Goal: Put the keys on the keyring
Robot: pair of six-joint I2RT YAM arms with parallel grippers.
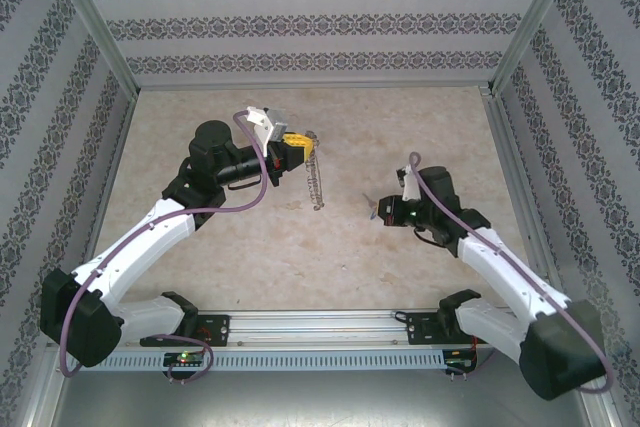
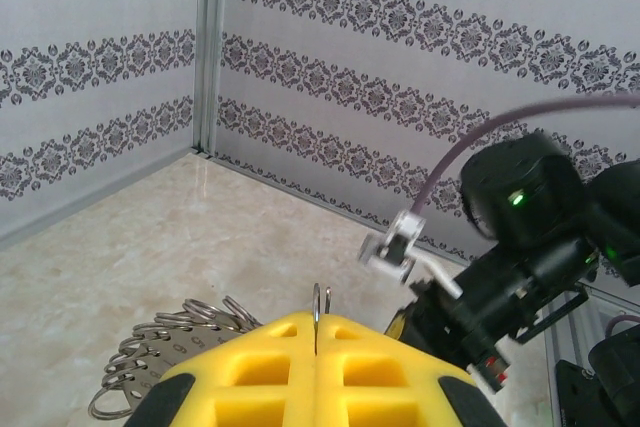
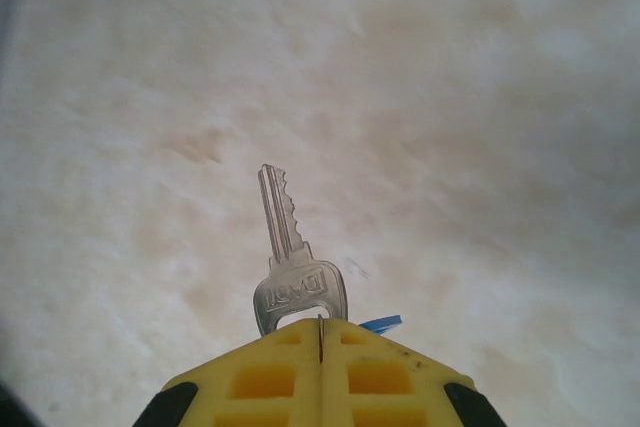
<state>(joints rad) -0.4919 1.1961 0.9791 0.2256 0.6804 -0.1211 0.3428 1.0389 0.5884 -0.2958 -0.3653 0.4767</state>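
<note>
My right gripper moves down toward a bare patch of marbled tabletop next, as the key hovers above that patch. It then releases the key once it rests there.
The keyring [image 1: 317, 179] is a floppy chain of silvery rings hanging from my left gripper [image 1: 297, 143] down to the table. In the left wrist view the yellow fingers [image 2: 250, 367] of that gripper [image 2: 317, 325] are shut on a thin ring wire [image 2: 318, 299], and the other rings [image 2: 160, 337] fan out to the left. My right gripper [image 1: 383, 210] hovers low to the right of the chain, holding a key [image 1: 369, 201]. In the right wrist view the gripper [image 3: 320, 325] is shut at the head of a silver key [image 3: 298, 285], blade pointing away. A blue sliver [image 3: 382, 324] peeks beside it.
The beige marbled table [image 1: 300, 247] is bounded by patterned walls [image 1: 300, 27] and aluminium posts [image 1: 95, 27]. A metal rail [image 1: 320, 325] runs along the near edge between the arm bases. The right arm [image 2: 520, 247] shows close ahead in the left wrist view.
</note>
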